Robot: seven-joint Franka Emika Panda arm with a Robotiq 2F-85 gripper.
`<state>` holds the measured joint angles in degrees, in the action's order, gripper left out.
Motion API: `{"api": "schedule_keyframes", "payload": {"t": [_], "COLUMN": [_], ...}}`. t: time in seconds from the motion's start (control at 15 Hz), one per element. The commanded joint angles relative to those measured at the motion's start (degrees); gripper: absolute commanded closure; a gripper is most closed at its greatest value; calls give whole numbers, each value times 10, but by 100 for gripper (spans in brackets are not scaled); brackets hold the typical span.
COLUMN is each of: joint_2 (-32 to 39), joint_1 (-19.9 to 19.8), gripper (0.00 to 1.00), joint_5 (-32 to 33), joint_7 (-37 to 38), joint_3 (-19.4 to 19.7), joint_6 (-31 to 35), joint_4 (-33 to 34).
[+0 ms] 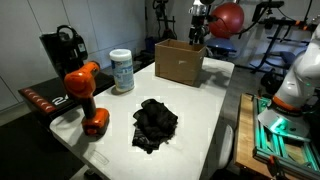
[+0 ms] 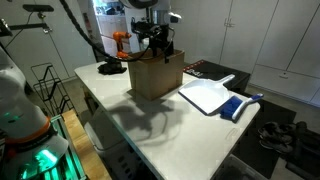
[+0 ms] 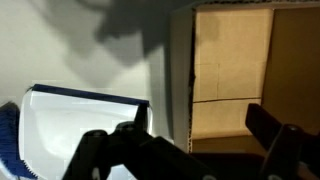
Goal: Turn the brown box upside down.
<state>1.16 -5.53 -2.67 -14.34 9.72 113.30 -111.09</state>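
Observation:
The gripper should stay at the box's top rim and close onto the box's side (image 1: 194, 44) (image 3: 184, 118) beside the dustpan, since the edge of the box's side already runs between the open fingers.
The brown box (image 1: 179, 62) stands at the far end of the white table, its open side up; it also shows in an exterior view (image 2: 155, 78). In the wrist view I look down into the box (image 3: 232, 70). My gripper (image 1: 197, 38) hangs at the box's top rim, as an exterior view (image 2: 158, 48) also shows. In the wrist view the gripper (image 3: 197, 128) is open. One finger is outside the box's side wall and the other is inside. The wall edge runs between them. Nothing is gripped.
On the table (image 1: 215, 105) are an orange drill (image 1: 85, 95), a white canister (image 1: 121, 70) and a black cloth; a black machine (image 1: 62, 48) is beside the table. A white dustpan (image 2: 205, 95) and blue brush (image 2: 236, 107) lie beside the box. A red ball (image 1: 228, 20) is behind.

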Motion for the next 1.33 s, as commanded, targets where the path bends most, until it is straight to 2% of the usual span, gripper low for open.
{"api": "schedule_keyframes", "payload": {"t": [0.0,0.13,0.53,0.73,0.8,0.87,1.27], "joint_2": [22,27,27,21,20,18,15], "joint_1": [-10,-12,-8,-1,1,4,32], "gripper": [0,26,72,94,99,100,99], "joint_5": [-11,-10,4,31,41,54,193], "joint_7": [-1,-1,11,26,29,35,113], "joint_3": [-8,-9,-16,-24,-27,-31,-63], "joint_6": [12,11,-7,-16,-26,-35,-120], "joint_4": [8,10,17,25,29,32,74]}}
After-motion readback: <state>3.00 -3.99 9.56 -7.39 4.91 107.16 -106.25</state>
